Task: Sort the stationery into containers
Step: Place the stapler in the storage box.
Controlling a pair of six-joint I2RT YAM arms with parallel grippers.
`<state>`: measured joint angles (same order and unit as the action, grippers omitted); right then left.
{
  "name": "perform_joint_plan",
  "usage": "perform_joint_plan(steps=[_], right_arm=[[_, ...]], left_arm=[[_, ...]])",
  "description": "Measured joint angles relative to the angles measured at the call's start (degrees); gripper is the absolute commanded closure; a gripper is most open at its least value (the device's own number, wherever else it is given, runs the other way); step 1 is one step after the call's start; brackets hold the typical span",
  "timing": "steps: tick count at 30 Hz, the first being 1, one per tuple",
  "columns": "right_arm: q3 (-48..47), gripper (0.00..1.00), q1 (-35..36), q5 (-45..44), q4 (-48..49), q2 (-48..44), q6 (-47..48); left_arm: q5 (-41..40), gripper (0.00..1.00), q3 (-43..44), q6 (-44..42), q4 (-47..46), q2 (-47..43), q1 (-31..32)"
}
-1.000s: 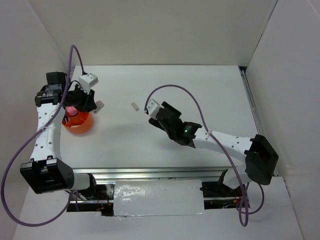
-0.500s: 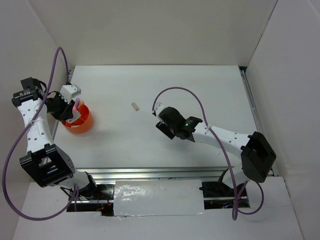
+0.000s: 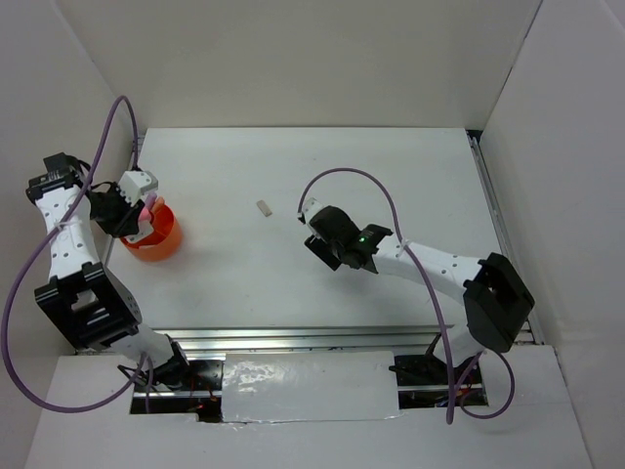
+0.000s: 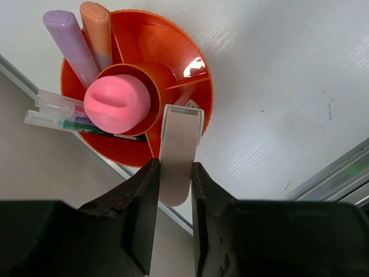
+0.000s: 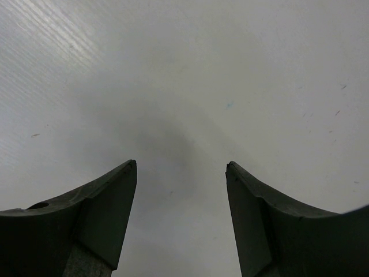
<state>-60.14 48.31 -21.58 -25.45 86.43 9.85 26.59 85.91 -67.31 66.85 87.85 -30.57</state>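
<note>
I need to lower my left gripper gently and move it farther over the tub (image 4: 173, 43), then let go of the whitish block inside, because the block is only partly over the tub's section (image 4: 183, 97) beside the middle cup.
The orange-red tub (image 4: 173, 43) has compartments and stands at the table's left edge; it also shows in the top view (image 3: 158, 244). It holds a lilac pen (image 4: 72, 43), an orange marker (image 4: 98, 29), thin clear-barrelled pens (image 4: 57, 112) and, in its middle cup, the pink cylinder (image 4: 117, 103). My left gripper (image 4: 175, 173) is shut on a whitish eraser-like block (image 4: 180, 138) and holds it over the tub's near rim. A second small white block (image 3: 263, 208) lies mid-table. My right gripper (image 5: 181, 173) is open and empty over bare table, right of that block (image 3: 320, 246).
White walls stand close on the left, back and right. A metal rail (image 3: 312, 337) runs along the table's near edge, and the table's edge strip passes just beside the tub (image 4: 14, 72). Purple cables loop over both arms.
My left arm has swung left and pulled back, carrying the white block from beside the tub to over its rim. My right gripper has turned and shifted slightly; it stays open.
</note>
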Motion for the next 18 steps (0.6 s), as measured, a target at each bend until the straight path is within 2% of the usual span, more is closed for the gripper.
perform_joint_plan(steps=[5, 12, 18], right_arm=[[-0.3, 0.30, -0.2, -0.1, -0.4, 0.4, 0.0], [-0.3, 0.29, -0.5, -0.2, -0.4, 0.9, -0.2], [-0.3, 0.29, -0.7, -0.3, -0.5, 1.7, -0.4]], left_arm=[[-0.7, 0.99, -0.1, 0.0, -1.4, 2.4, 0.0], [-0.9, 0.91, -1.4, 0.3, -3.2, 3.6, 0.4], [-1.3, 0.89, -2.6, 0.2, -4.4, 4.3, 1.4]])
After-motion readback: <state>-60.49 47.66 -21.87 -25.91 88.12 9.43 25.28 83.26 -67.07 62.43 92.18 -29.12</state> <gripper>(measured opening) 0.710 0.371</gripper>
